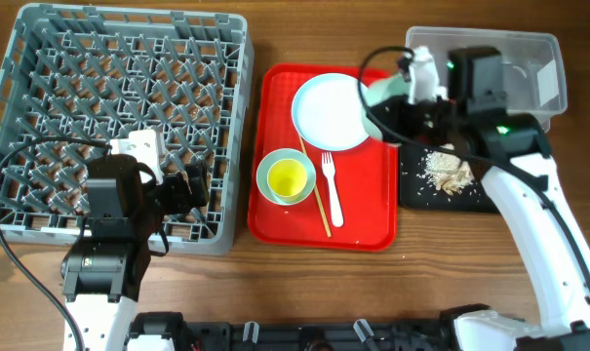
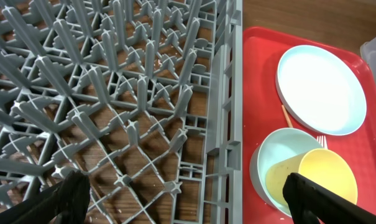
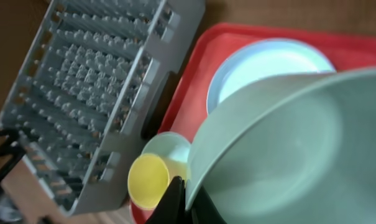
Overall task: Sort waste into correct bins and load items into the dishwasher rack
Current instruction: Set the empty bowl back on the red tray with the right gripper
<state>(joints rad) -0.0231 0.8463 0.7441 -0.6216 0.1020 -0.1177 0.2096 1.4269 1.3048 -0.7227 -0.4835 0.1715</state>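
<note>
The white plate (image 1: 331,112) (image 3: 270,70) is empty, so my right gripper will next carry the bowl to the left in the overhead view and lower it onto the plate.
My right gripper (image 1: 397,109) is shut on the rim of a pale green bowl (image 1: 377,95) and holds it tilted above the red tray's far right corner. In the right wrist view the bowl (image 3: 287,149) fills the lower right of the frame, with the fingers (image 3: 188,202) pinching its edge. The second green bowl (image 1: 275,166) holds the yellow cup (image 1: 288,178) on the tray, beside the white plate (image 1: 331,110), fork (image 1: 332,190) and chopstick (image 1: 316,200). Beige food scraps (image 1: 446,168) lie in the black tray (image 1: 416,190). My left gripper (image 2: 188,202) is open and empty over the grey rack's (image 1: 119,117) front right edge. Wrapper and tissue are out of view.
The red serving tray (image 1: 368,219) lies between the rack and the black tray. The clear tub (image 1: 533,58) stands at the far right, partly behind my right arm. The left wrist view shows the rack's pegs (image 2: 113,93), plate (image 2: 321,87) and cup (image 2: 327,180).
</note>
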